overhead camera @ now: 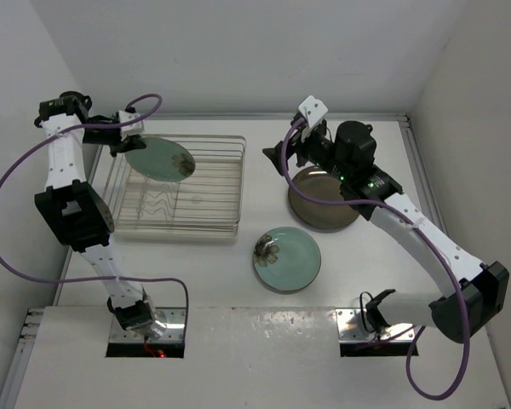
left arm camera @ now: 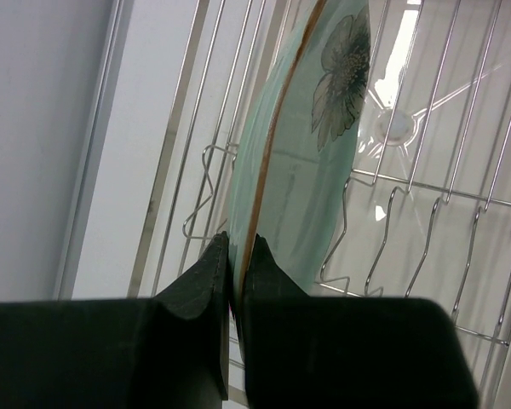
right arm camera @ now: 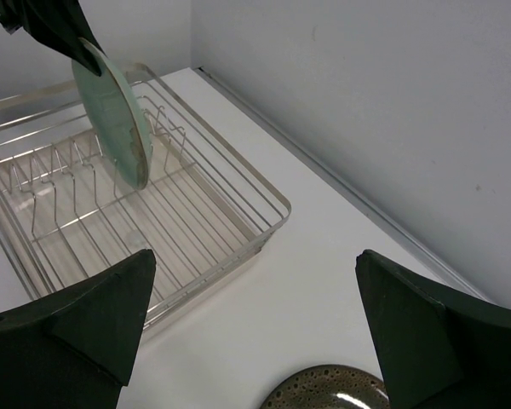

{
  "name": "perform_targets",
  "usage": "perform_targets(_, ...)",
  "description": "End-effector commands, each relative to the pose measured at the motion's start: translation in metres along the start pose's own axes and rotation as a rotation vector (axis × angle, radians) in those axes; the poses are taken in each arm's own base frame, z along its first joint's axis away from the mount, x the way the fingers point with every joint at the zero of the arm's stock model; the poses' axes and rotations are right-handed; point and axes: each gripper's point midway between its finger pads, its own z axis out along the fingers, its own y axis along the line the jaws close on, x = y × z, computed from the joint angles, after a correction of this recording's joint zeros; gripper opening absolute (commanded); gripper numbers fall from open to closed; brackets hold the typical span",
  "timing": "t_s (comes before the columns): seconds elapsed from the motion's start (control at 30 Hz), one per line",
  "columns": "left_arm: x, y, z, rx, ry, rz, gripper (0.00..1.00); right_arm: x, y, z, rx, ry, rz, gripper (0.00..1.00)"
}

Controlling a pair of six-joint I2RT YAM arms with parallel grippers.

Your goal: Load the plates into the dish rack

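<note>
I will next lower the mint-green plate in my left gripper between the wire dividers and then release its rim, since the plate hangs edge-on above them.
My left gripper (overhead camera: 123, 143) is shut on the rim of a mint-green plate (overhead camera: 160, 159) and holds it tilted over the back left of the dish rack (overhead camera: 230, 223). In the left wrist view the fingers (left arm camera: 206, 273) pinch the plate (left arm camera: 311, 162) edge-on above the wire dividers (left arm camera: 383, 247). The plate also shows in the right wrist view (right arm camera: 112, 115). A second mint-green plate (overhead camera: 287, 258) lies flat on the table. The dark brown plate (overhead camera: 324, 198) lies under my right gripper (overhead camera: 281, 159), which is open and empty above its far-left rim (right arm camera: 328, 390).
The rack (right arm camera: 264, 200) holds no other plates. White walls close the back and both sides. The right arm (overhead camera: 426, 239) reaches across the right half of the table.
</note>
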Motion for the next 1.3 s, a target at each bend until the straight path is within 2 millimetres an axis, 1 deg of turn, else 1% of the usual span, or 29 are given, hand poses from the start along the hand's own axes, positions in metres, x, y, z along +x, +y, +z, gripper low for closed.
perform_targets(0.0,-0.024,0.034,-0.009,-0.100,-0.100,0.189,0.00,-0.029,-0.005,0.003,0.016,-0.057,-0.029,1.00)
perform_targets(0.07,-0.025,0.034,-0.009,-0.102,-0.111,0.199,0.00,-0.029,-0.003,0.005,0.014,-0.055,-0.028,1.00)
perform_targets(0.17,-0.018,0.034,-0.004,-0.091,-0.113,0.180,0.00,-0.028,0.001,0.008,0.012,-0.049,-0.035,1.00)
perform_targets(0.23,-0.004,0.033,0.003,-0.074,-0.094,0.158,0.00,-0.026,0.000,0.008,0.016,-0.041,-0.036,1.00)
perform_targets(0.3,0.002,0.031,0.003,-0.072,-0.091,0.160,0.00,-0.026,0.002,0.009,0.016,-0.040,-0.038,1.00)
perform_targets(0.33,0.008,0.028,0.007,-0.061,-0.094,0.142,0.01,-0.027,0.001,0.009,0.019,-0.040,-0.041,1.00)
perform_targets(0.43,0.011,0.028,0.009,-0.057,-0.094,0.144,0.07,-0.027,0.001,0.012,0.018,-0.035,-0.042,1.00)
perform_targets(0.5,0.012,0.029,0.006,-0.065,-0.099,0.139,0.11,-0.026,0.004,0.014,0.011,-0.032,-0.041,1.00)
perform_targets(0.53,0.017,0.031,0.004,-0.072,-0.096,0.124,0.15,-0.026,0.004,0.014,0.012,-0.029,-0.042,1.00)
perform_targets(0.57,0.017,0.031,0.004,-0.072,-0.096,0.124,0.15,-0.026,0.004,0.015,0.013,-0.030,-0.042,1.00)
perform_targets(0.67,0.019,0.044,-0.002,-0.124,-0.107,0.070,0.37,-0.023,0.004,0.015,0.015,-0.021,-0.041,1.00)
perform_targets(0.7,0.018,0.056,-0.011,-0.172,-0.110,0.038,0.47,-0.021,0.006,0.016,0.013,-0.016,-0.036,1.00)
perform_targets(0.73,0.018,0.062,-0.020,-0.203,-0.104,0.033,0.49,-0.021,0.003,0.015,0.023,-0.013,-0.034,1.00)
perform_targets(0.77,0.016,0.068,-0.022,-0.226,-0.103,0.049,0.50,-0.018,0.004,0.016,0.022,0.001,-0.026,1.00)
perform_targets(0.8,0.015,0.072,-0.030,-0.251,-0.099,0.051,0.55,-0.017,0.002,0.016,0.034,0.008,-0.020,1.00)
perform_targets(0.83,0.018,0.072,-0.034,-0.265,-0.099,0.016,0.58,-0.015,0.002,0.017,0.036,0.017,-0.016,1.00)
perform_targets(0.87,0.012,0.072,-0.037,-0.273,-0.108,0.021,0.60,-0.016,0.001,0.017,0.042,0.018,-0.005,1.00)
perform_targets(0.9,0.014,0.070,-0.035,-0.268,-0.109,0.013,0.65,-0.006,-0.002,0.017,0.062,0.058,0.004,1.00)
perform_targets(0.93,0.006,0.070,-0.039,-0.274,-0.117,0.028,0.66,-0.005,-0.003,0.017,0.067,0.065,0.009,1.00)
perform_targets(0.97,0.005,0.067,-0.039,-0.272,-0.117,0.024,0.66,0.001,-0.004,0.017,0.078,0.082,0.023,1.00)
perform_targets(1.0,-0.003,0.065,-0.042,-0.276,-0.130,0.035,0.68,0.001,-0.009,0.017,0.104,0.088,0.047,1.00)
perform_targets(1.03,-0.004,0.065,-0.047,-0.286,-0.128,0.022,0.70,0.011,-0.019,0.015,0.142,0.117,0.104,1.00)
perform_targets(1.07,-0.011,0.064,-0.050,-0.288,-0.142,0.020,0.71,0.014,-0.023,0.013,0.160,0.135,0.136,1.00)
perform_targets(1.1,-0.018,0.067,-0.055,-0.302,-0.143,0.030,0.77,0.021,-0.025,0.011,0.182,0.159,0.234,1.00)
perform_targets(1.13,-0.029,0.070,-0.062,-0.326,-0.152,0.007,1.00,0.038,-0.045,0.005,0.242,0.203,0.311,1.00)
perform_targets(1.17,-0.037,0.073,-0.068,-0.346,-0.162,-0.013,1.00,0.048,-0.051,-0.001,0.260,0.239,0.320,1.00)
perform_targets(1.2,-0.044,0.079,-0.075,-0.374,-0.157,-0.024,1.00,0.060,-0.066,-0.008,0.332,0.253,0.424,1.00)
perform_targets(1.23,-0.048,0.085,-0.080,-0.398,-0.156,-0.042,1.00,0.078,-0.085,-0.020,0.407,0.284,0.463,1.00)
perform_targets(1.27,-0.051,0.087,-0.087,-0.426,-0.147,-0.132,1.00,0.084,-0.092,-0.026,0.446,0.293,0.494,1.00)
